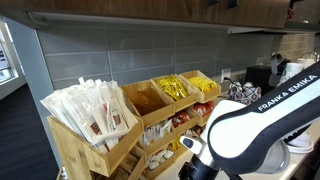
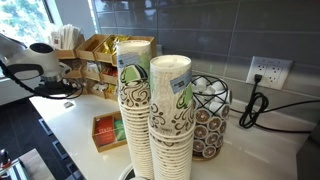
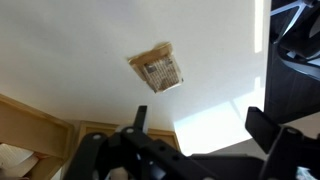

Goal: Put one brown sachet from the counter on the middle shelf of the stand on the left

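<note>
I will move my gripper down and to the left in the wrist view next, onto the brown sachet (image 3: 157,68), because it lies flat below my spread fingertips.
A brown sachet (image 3: 157,68) lies flat on the white counter (image 3: 80,40), seen in the wrist view ahead of my gripper. My gripper (image 3: 195,125) hangs above the counter with its fingers spread apart and nothing between them. The wooden stand (image 1: 150,125) with tiered shelves shows in an exterior view, holding white sachets, yellow sachets and brown ones; it also shows far off in an exterior view (image 2: 100,60). My arm (image 1: 260,115) is low in front of the stand. In an exterior view the gripper (image 2: 58,88) sits just over the counter by the stand.
Two tall stacks of paper cups (image 2: 155,115) stand in the foreground. A wire holder with coffee pods (image 2: 208,115) is beside them. A small box of red and green sachets (image 2: 108,130) lies on the counter. A wall socket with a cable (image 2: 268,72) is behind.
</note>
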Controlling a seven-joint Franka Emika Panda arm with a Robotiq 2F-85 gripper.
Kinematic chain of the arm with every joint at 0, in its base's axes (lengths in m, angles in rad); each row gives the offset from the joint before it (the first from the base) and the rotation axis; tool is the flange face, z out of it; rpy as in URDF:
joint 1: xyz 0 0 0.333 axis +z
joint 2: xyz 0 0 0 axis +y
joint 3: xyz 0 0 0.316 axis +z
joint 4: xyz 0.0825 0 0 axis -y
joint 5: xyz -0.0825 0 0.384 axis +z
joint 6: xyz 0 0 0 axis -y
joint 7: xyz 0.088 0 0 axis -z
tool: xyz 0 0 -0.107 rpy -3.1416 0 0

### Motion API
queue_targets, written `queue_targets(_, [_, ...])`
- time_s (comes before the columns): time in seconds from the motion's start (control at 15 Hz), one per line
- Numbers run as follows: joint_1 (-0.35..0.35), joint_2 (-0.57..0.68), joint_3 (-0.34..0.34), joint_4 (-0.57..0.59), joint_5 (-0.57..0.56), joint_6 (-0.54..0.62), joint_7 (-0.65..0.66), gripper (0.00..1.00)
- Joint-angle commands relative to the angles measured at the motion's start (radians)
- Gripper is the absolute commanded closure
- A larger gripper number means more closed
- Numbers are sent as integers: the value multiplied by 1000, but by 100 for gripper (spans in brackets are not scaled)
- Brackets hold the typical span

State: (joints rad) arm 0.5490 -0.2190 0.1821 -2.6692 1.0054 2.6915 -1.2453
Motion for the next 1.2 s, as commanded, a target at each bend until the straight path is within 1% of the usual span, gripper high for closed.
queue_targets(0.0, [-31,46,36,12,77,50,-121,0])
queue_targets(0.2, [-44,94,64,29,127,79,-211,0])
queue_targets(0.27, [-11,115,37,30,123,106,-227,0])
queue_targets(0.33, [-12,129,41,33,125,124,-242,0])
queue_targets(0.73, [-9,206,42,55,118,218,-270,1])
queue_targets(0.8, [-8,215,42,60,120,227,-273,7])
queue_targets(0.87, [-8,224,43,64,119,236,-274,10])
queue_targets(0.93, [-9,231,43,67,122,240,-280,21])
queue_targets(1.07, [-10,243,44,75,122,249,-285,30])
queue_targets(1.13, [-10,248,44,77,123,252,-287,39])
